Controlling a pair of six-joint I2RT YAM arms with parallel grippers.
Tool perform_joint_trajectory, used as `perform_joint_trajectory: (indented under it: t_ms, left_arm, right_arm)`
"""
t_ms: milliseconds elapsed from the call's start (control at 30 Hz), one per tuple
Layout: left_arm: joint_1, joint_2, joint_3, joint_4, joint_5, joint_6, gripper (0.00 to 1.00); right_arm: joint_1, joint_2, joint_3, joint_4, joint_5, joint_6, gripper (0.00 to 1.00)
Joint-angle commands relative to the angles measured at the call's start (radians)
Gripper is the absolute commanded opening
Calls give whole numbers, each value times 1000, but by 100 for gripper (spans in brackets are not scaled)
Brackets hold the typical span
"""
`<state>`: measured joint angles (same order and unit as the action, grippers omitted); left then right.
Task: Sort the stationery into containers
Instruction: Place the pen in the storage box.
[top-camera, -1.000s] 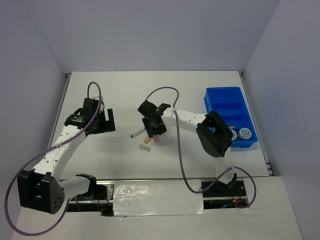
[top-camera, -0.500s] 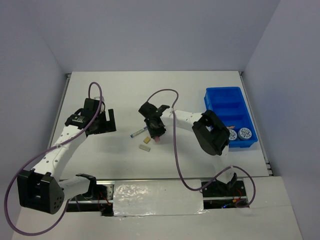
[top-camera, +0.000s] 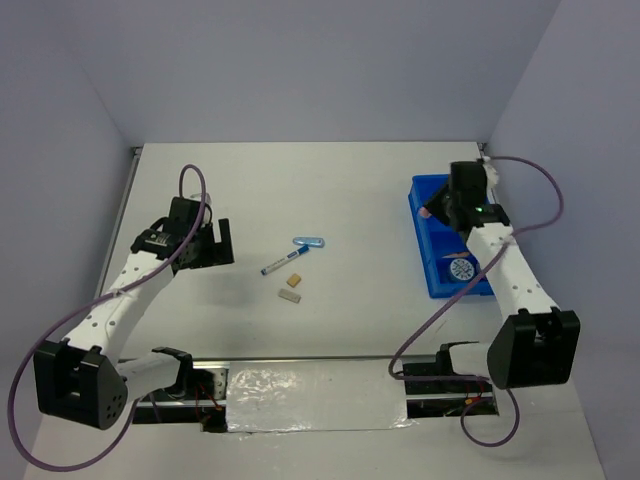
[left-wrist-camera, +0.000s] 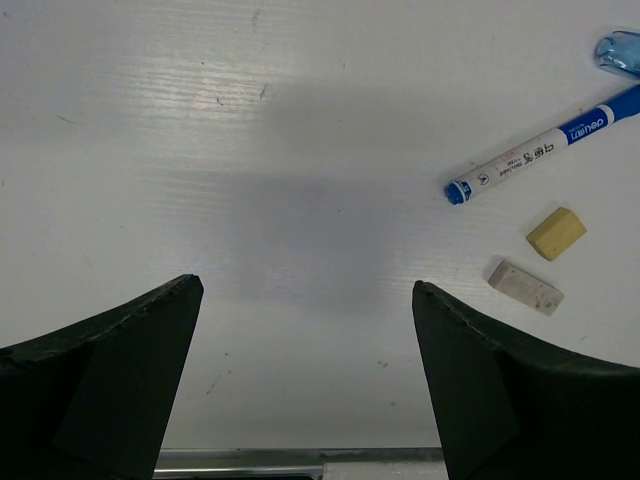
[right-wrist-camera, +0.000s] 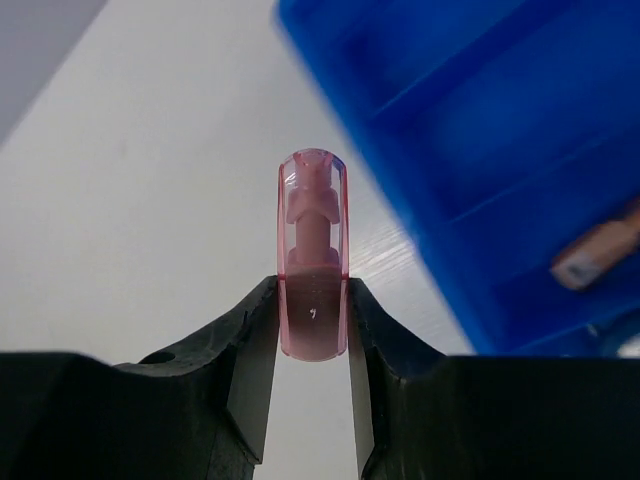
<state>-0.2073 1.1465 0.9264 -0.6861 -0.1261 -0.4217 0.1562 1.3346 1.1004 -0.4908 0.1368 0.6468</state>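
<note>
My right gripper next moves back over that tray compartment (top-camera: 455, 250) (right-wrist-camera: 550, 250), toward the right in the top view, and releases, since a similar orange stick lies there.
My right gripper (top-camera: 433, 209) is shut on a pink short stick (right-wrist-camera: 313, 230) and holds it level over the left edge of the blue tray (top-camera: 437, 243), which also shows in the right wrist view (right-wrist-camera: 480, 130). An orange stick (right-wrist-camera: 600, 245) lies in one compartment. A patterned disc (top-camera: 460, 268) lies in the near compartment; the arm hides the other. My left gripper (left-wrist-camera: 304, 284) is open and empty above the table. To its right lie the blue-white marker pen (left-wrist-camera: 545, 150), the light-blue clip (left-wrist-camera: 620, 50), a tan eraser (left-wrist-camera: 556, 232) and a paler eraser (left-wrist-camera: 525, 287).
The pen (top-camera: 278, 264), clip (top-camera: 310, 243) and both erasers (top-camera: 292, 288) lie together mid-table between the arms. The table's near edge with a metal rail (left-wrist-camera: 240, 462) lies just below the left gripper. Grey walls enclose the table.
My right arm has swung from the middle of the table to the tray on the right, carrying the pink stick. The left arm has not moved.
</note>
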Motion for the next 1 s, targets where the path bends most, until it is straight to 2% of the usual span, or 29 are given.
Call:
perform_joint_trajectory:
  t_ms: [0,33,233,367,500,533,567,600,733,767,833,867,900,967]
  left_arm:
    - [-9,-40,-12,30,5,-2,99]
    - [-9,-44,-14,30,2,-2,99]
    - [-9,-76,-18,37,-6,-6,99]
    - [-9,-76,-24,48,19,3,99]
    - [-9,-74,-24,48,14,1,99]
    - [-9,-73,-24,48,14,1,99]
    - [-9,-71,-23,48,13,1,99]
    - [-9,-68,-23,48,13,1,99]
    - [-9,-59,-23,46,9,0,99]
    - [-9,-57,-21,46,9,0,99]
    - [-9,-54,-23,45,5,-2,99]
    - [-9,-53,-24,46,2,-3,99]
    - [-9,-51,-23,45,-3,-5,99]
    - [-9,-44,-21,43,-9,-9,99]
  right_arm:
    - [-150,-28,-109,1,-6,191,21]
    - [-243,-19,-115,3,-9,207,22]
    - [-366,72,-65,-69,23,237,25]
    - [-399,75,-99,12,1,218,35]
    - [-409,84,-106,8,9,197,46]
    - [-411,81,-115,12,9,194,50]
    - [-412,75,-128,15,7,194,58]
    - [-414,71,-132,15,4,194,60]
    - [-417,52,-137,23,-6,189,61]
    - [-412,38,-131,26,-23,163,61]
    - [-377,20,-122,143,-103,84,61]
    - [-312,18,-113,200,-164,-32,61]
    - [-266,27,-91,274,-295,-108,61]
    - [-163,82,31,276,-397,-284,62]
